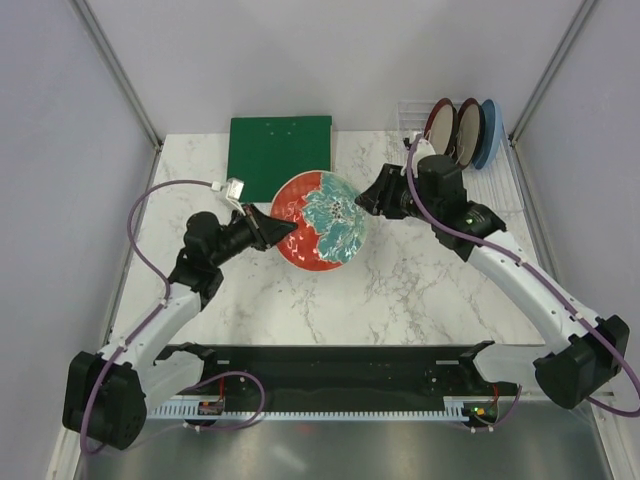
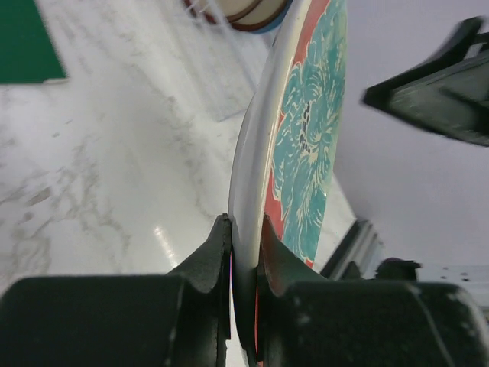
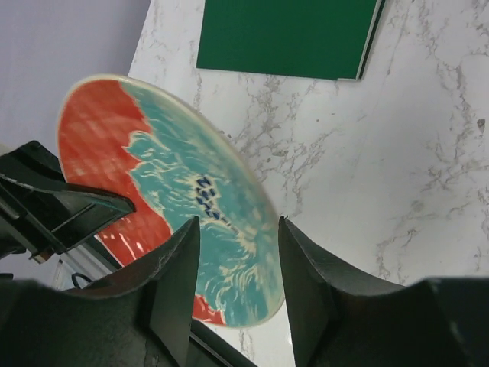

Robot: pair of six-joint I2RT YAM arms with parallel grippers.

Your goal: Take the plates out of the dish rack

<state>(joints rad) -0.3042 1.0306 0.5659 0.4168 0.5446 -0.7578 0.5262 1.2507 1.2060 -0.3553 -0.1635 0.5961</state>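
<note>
The red plate comes down toward the left in the top view with my left gripper next, onto the marble [image 1: 249, 240] beside the green board, since that spot is empty.
The red plate with a teal-white pattern [image 1: 320, 222] is held tilted above the middle of the table. My left gripper [image 1: 283, 232] is shut on its left rim; the left wrist view shows both fingers pinching the plate's edge [image 2: 306, 130]. My right gripper [image 1: 368, 200] is at the plate's right rim, open, both its jaws clear of the plate on its patterned side. At the back right, the clear dish rack [image 1: 505, 180] holds two dark red-rimmed plates [image 1: 440, 125] and a light blue plate [image 1: 491, 133], all upright.
A flat green square board [image 1: 280, 143] lies at the back, left of centre. The marble tabletop [image 1: 420, 290] ends at grey walls on three sides. A black rail [image 1: 330, 365] runs along the near edge between the arm bases.
</note>
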